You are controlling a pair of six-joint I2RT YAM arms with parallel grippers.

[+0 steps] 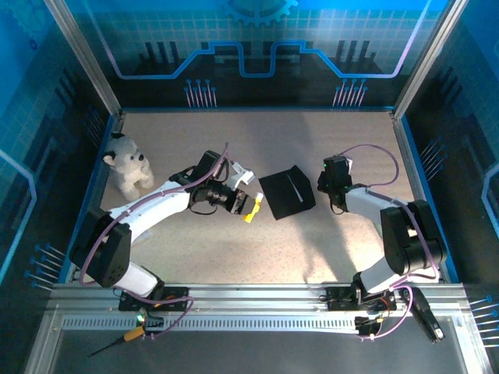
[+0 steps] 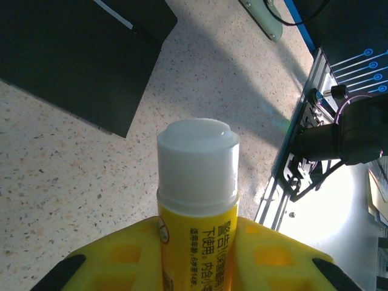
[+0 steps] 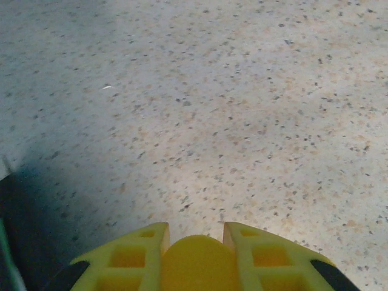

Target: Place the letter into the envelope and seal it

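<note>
The round yellow cap goes down with my right gripper onto the bare tabletop below it beside the black envelope [image 1: 287, 195] next for release, since that spot is empty.
The black envelope [image 1: 287, 195] lies flat at the middle of the table, and a thin white line crosses its top face. In the left wrist view the envelope [image 2: 73, 54] sits at the upper left. The letter is hidden. My left gripper [image 1: 251, 207] hovers just left of the envelope, shut on a yellow glue stick [image 2: 197, 182] whose white tip points forward past the fingers. My right gripper [image 1: 335, 187] hangs close to the envelope's right edge, pointing down at bare table. It [image 3: 195, 233] is shut on a round yellow cap [image 3: 195, 264].
A white plush dog [image 1: 127, 165] stands at the table's left side. Blue walls enclose the back and sides. An aluminium rail [image 1: 249, 300] with the arm bases runs along the near edge. A screwdriver [image 1: 125, 336] lies below it.
</note>
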